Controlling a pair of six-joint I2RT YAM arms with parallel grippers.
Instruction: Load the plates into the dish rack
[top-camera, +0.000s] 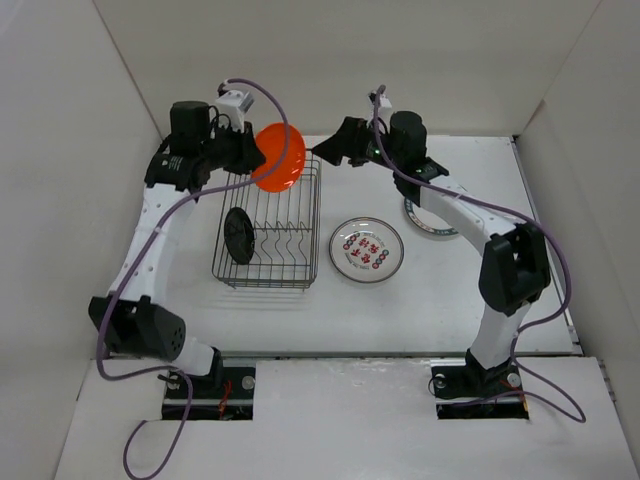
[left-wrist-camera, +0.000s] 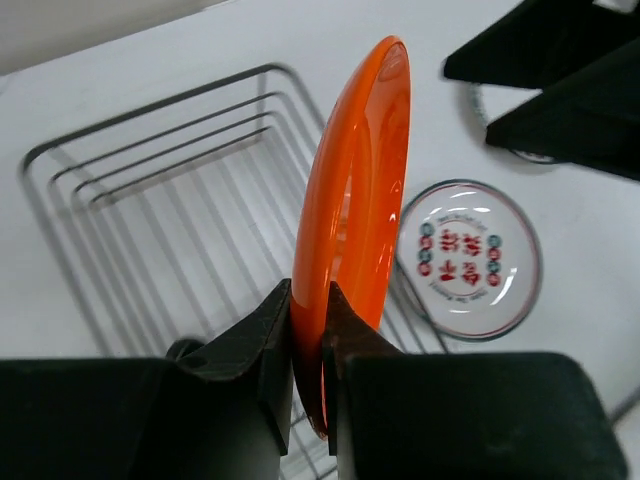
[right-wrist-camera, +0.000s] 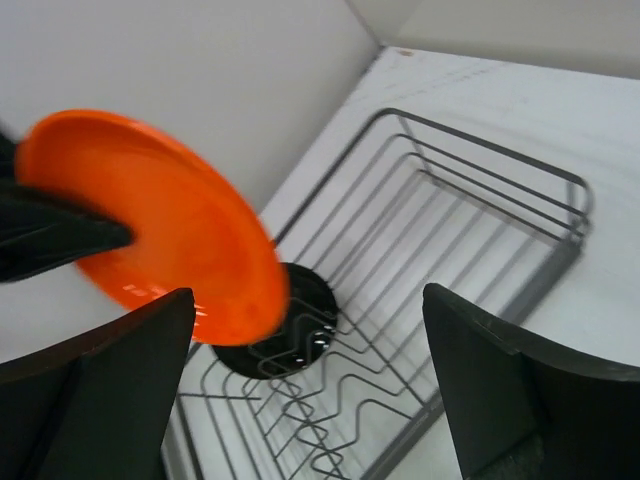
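I should move my left gripper back and down next and release the small orange plate (top-camera: 280, 157) at the dish rack's wires beside the small black plate (top-camera: 238, 236), since those wires are empty.
My left gripper (top-camera: 255, 155) (left-wrist-camera: 308, 300) is shut on the near rim of the small orange plate (top-camera: 280, 157) (left-wrist-camera: 350, 210) (right-wrist-camera: 150, 220), holding it on edge above the far end of the dish rack (top-camera: 300, 275) (left-wrist-camera: 100, 150) (right-wrist-camera: 560, 220). My right gripper (top-camera: 320, 150) (right-wrist-camera: 308, 295) hangs open just right of the orange plate, with nothing between its fingers. A small black plate (top-camera: 238, 236) (right-wrist-camera: 255, 355) stands upright among the rack's tines at the left. The silver-rimmed white plate with red-black marks (top-camera: 367, 249) (left-wrist-camera: 470, 258) lies flat on the table right of the rack.
A white plate with a dark green rim band (top-camera: 425, 222) lies on the table, partly hidden under the right arm. White walls close in the table at the back and on both sides. Purple cables trail from both arms.
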